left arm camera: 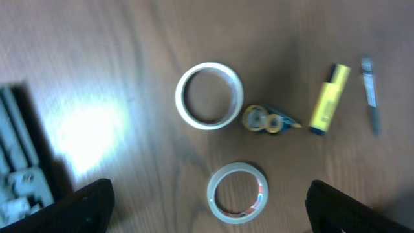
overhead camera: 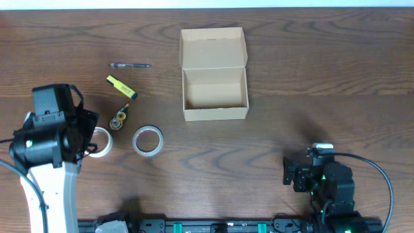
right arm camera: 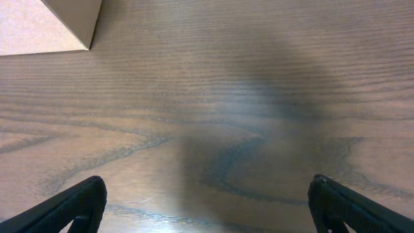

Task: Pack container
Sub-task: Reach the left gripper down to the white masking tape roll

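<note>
I will next lower my open left gripper onto the white tape roll's near rim, as its hollow middle has room for one finger.
The container (overhead camera: 215, 115) is an open tan cardboard box at the table's back middle, its lid flap (overhead camera: 213, 45) folded back. A corner of it shows in the right wrist view (right arm camera: 45, 26). A white tape roll (overhead camera: 103, 141) (left arm camera: 209, 95) lies partly under my left arm. A clear tape roll (overhead camera: 147, 140) (left arm camera: 237, 192) lies to its right. My left gripper (overhead camera: 81, 133) (left arm camera: 209, 210) is open above the rolls and holds nothing. My right gripper (overhead camera: 294, 175) (right arm camera: 207, 207) is open and empty over bare wood at the front right.
A small blue and yellow tape dispenser (overhead camera: 119, 118) (left arm camera: 266, 120), a yellow highlighter (overhead camera: 121, 87) (left arm camera: 329, 98) and a dark pen (overhead camera: 129, 65) (left arm camera: 370, 94) lie left of the box. The arm bases stand along the front edge.
</note>
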